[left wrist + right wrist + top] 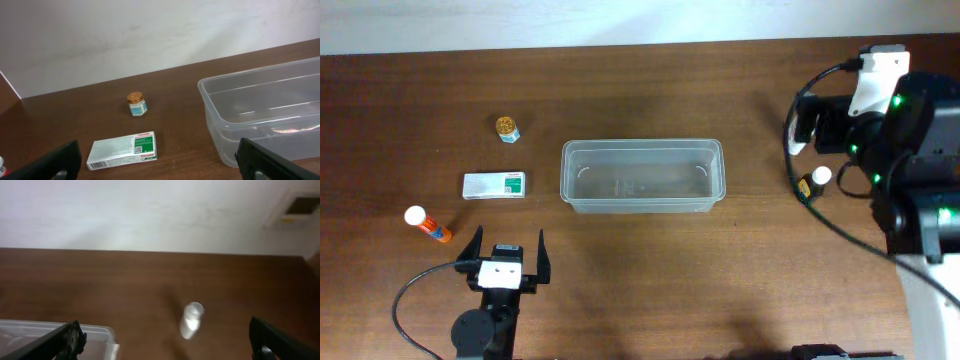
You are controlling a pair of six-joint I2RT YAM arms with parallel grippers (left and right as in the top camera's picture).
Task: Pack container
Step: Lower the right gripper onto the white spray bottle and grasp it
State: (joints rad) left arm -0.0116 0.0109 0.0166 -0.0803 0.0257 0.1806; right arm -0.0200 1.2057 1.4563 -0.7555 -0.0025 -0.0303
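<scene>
The right gripper lowers and tilts downward next until its open fingers straddle the white bottle (191, 321), because that bottle stands on the table, still well below them.
The clear plastic container (642, 150) stands empty mid-table; it also shows in the left wrist view (218, 131) and its corner in the right wrist view (95, 329). A white and green box (494, 185) (122, 149), a small gold-lidded jar (507, 128) (136, 104) and an orange bottle with a white cap (428, 225) lie to its left. A small white-capped bottle (815, 182) (191, 320) lies to its right. My left gripper (507, 258) (160, 167) is open and empty near the front edge. My right gripper (802, 135) (170, 345) is open and empty above the small bottle.
The table is dark brown wood (650, 280). A white wall (150, 30) runs along its far edge. Black cables (820, 215) loop from the right arm over the table's right side.
</scene>
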